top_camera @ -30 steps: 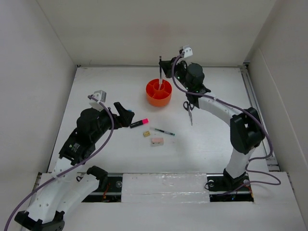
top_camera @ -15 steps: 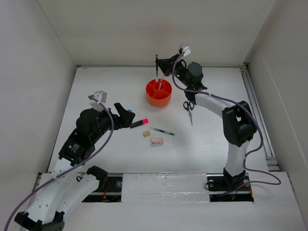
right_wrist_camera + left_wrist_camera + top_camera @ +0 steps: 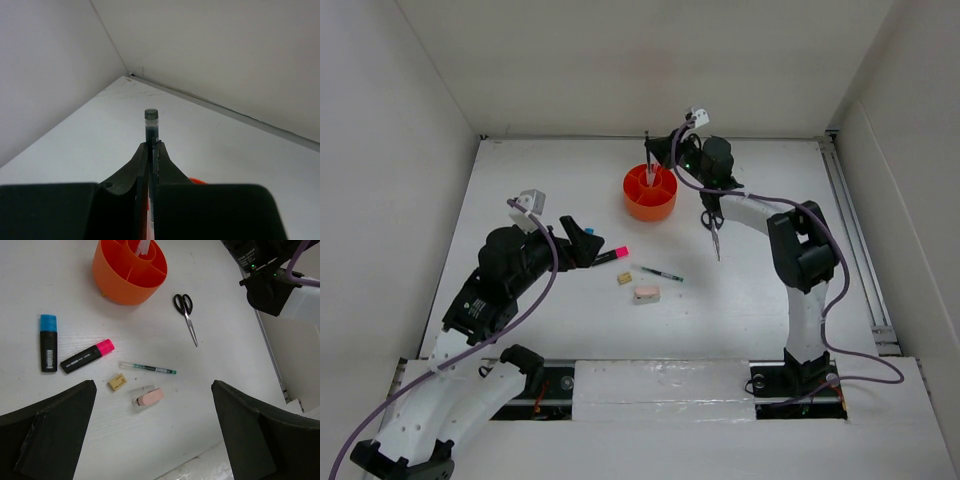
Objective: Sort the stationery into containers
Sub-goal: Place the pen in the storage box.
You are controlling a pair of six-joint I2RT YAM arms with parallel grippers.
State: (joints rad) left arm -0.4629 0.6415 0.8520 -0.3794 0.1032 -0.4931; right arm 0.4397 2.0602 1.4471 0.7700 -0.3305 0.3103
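Note:
My right gripper moves down next toward the organiser's round middle cup (image 3: 651, 178) below it and releases the slim dark pen, whose lower end already stands inside.
The orange organiser (image 3: 650, 203) stands at the back middle. My right gripper (image 3: 658, 150) is shut on a slim dark pen (image 3: 646, 148), held upright with its lower end inside the organiser. In the right wrist view the pen's cap (image 3: 151, 118) sticks up past the right gripper (image 3: 151, 146). My left gripper (image 3: 153, 385) hangs open and empty above the loose stationery. Below it lie a blue-capped highlighter (image 3: 48, 342), a pink-capped highlighter (image 3: 87, 356), a second pen (image 3: 147, 368), a tan eraser (image 3: 117, 382) and a pink eraser (image 3: 148, 397). Black scissors (image 3: 187, 315) lie right of the organiser (image 3: 129, 270).
White walls close in the table on the left, back and right. A metal rail (image 3: 848, 200) runs along the right edge. The right arm's forearm (image 3: 760, 212) stretches over the table just behind the scissors (image 3: 712, 228).
The right gripper has shifted slightly left over the organiser with the pen, and the right arm's elbow has swung up and leftward. The left arm has hardly moved.

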